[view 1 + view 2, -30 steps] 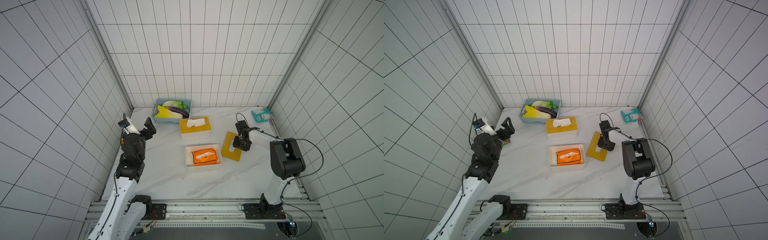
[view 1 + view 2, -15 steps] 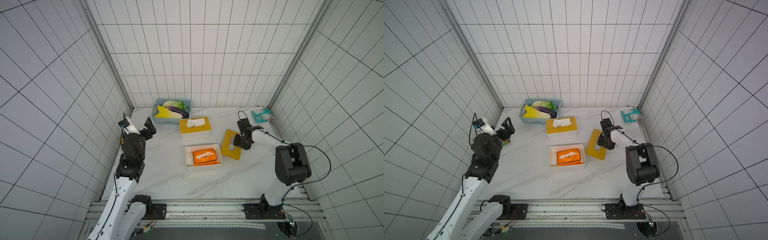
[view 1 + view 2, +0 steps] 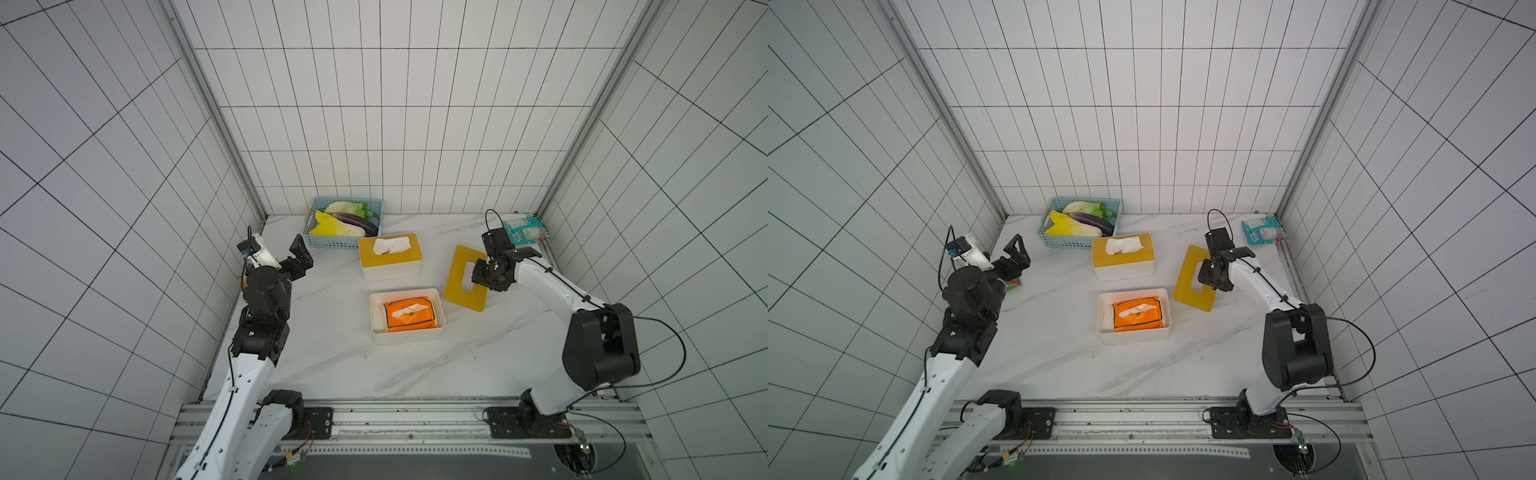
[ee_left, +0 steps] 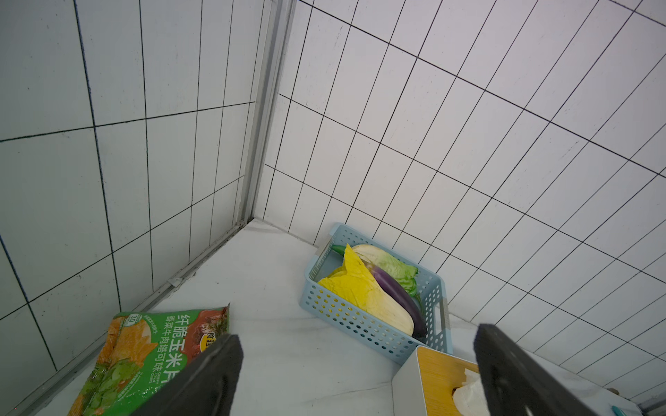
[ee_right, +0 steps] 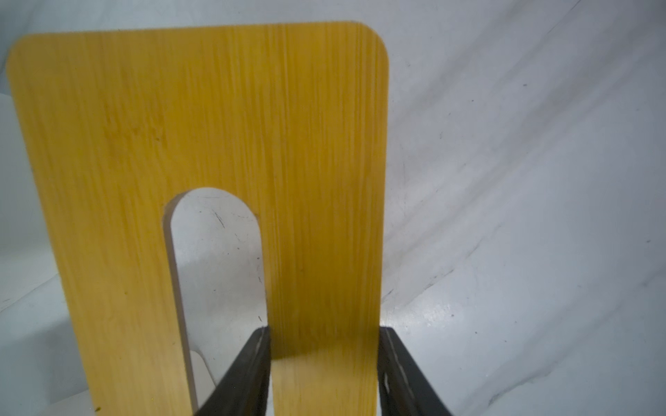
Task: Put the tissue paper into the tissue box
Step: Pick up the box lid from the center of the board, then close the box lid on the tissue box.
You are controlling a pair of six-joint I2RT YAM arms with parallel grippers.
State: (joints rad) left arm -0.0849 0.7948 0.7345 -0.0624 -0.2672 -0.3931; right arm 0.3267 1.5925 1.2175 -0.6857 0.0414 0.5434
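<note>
The lid in my right gripper will next go back across toward my left gripper, and I will let go of it onto the open box [image 3: 407, 337], because the box's orange pack is uncovered.
The tissue paper, an orange pack [image 3: 409, 314] [image 3: 1136, 313], lies inside the open white tissue box [image 3: 407, 337] [image 3: 1133, 336] at mid-table in both top views. Right of the box, my right gripper [image 3: 482, 277] [image 3: 1208, 276] [image 5: 324, 335] is shut on the yellow wooden lid [image 3: 459, 270] [image 3: 1190, 270] [image 5: 216, 108]. One finger passes through the lid's slot and the other sits at its outer edge. My left gripper [image 3: 301, 253] [image 3: 1017, 253] [image 4: 356, 335] hangs open and empty at the table's left side.
A second white tissue box with a yellow lid [image 3: 390, 257] [image 4: 432, 378] and a tissue poking out stands behind the open one. A blue vegetable basket [image 3: 332, 243] [image 4: 360, 327] is at the back. Snack bags lie at the back right [image 3: 525, 228] and far left [image 4: 144, 356].
My right arm has risen, its elbow swinging right, and the gripped lid has been lifted straight up. The left arm has not moved.
</note>
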